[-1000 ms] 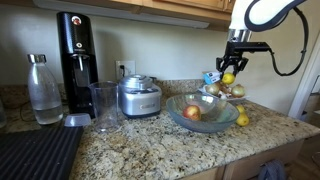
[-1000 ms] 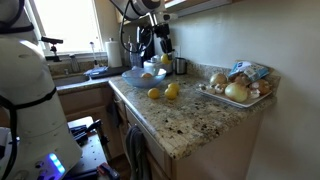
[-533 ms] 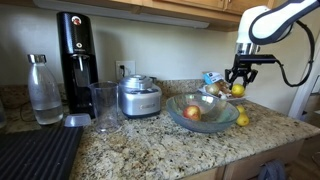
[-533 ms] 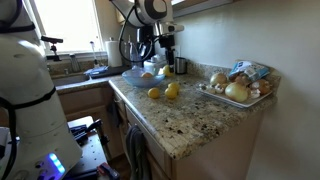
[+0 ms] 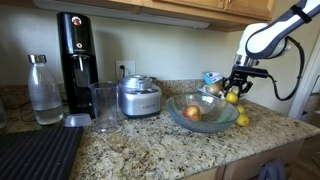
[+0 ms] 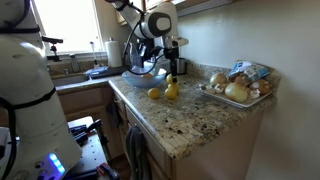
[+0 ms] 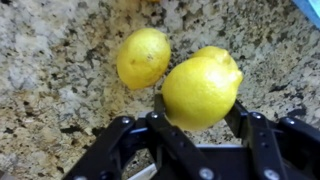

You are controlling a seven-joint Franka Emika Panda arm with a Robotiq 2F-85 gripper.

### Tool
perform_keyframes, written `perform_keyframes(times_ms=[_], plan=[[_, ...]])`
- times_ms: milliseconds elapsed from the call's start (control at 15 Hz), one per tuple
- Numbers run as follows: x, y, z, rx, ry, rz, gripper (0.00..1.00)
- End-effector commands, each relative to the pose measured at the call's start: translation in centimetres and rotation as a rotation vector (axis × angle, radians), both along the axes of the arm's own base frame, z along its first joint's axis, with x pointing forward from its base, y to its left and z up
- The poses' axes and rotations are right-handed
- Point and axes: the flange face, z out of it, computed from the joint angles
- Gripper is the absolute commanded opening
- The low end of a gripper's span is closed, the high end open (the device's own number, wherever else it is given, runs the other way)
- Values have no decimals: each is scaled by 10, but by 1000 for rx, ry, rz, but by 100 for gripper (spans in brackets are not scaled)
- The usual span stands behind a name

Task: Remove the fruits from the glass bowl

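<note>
My gripper eases down and slightly toward the onion tray next and releases the yellow lemon [image 7: 202, 86], since open counter lies below it on the tray's side.
My gripper [image 7: 198, 112] is shut on a yellow lemon [image 7: 202, 86] and holds it low over the granite counter. In the exterior views the gripper [image 5: 234, 96] [image 6: 171, 80] is past the far side of the glass bowl [image 5: 203, 123], near the onion tray. A second lemon [image 7: 143, 57] lies on the counter just beside the held one; it also shows in both exterior views [image 5: 243, 119] [image 6: 153, 94]. The wide clear bowl still holds a reddish apple [image 5: 193, 113].
A tray of onions [image 6: 238, 91] with a blue packet stands behind the gripper. A steel appliance [image 5: 139, 97], a tall glass cup [image 5: 104, 105], a black soda maker [image 5: 75, 60] and a bottle [image 5: 42, 90] line the back. A black mat [image 5: 38, 153] lies at the front corner.
The gripper has carried the lemon away from above the bowl, out past its rim and down toward the counter beside the other lemon.
</note>
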Motion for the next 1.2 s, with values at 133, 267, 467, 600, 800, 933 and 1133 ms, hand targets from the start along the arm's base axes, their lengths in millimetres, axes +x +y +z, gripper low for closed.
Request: perform_keyframes(times_ms=[133,267,467,600,800,933,1133], plan=[[15,-13,-12,4,-60,-9,35],[19,-19,-6,1,-74,-17,35],[22,-25,-5,-1,-74,-28,35],[21,-26,-9,-10,-66,-22,35],[22,-26,-15,-20,-58,-12,35],[25,-25,-23,-27,-48,-10,35],[30,-28,-36,-40,-33,-10,35]])
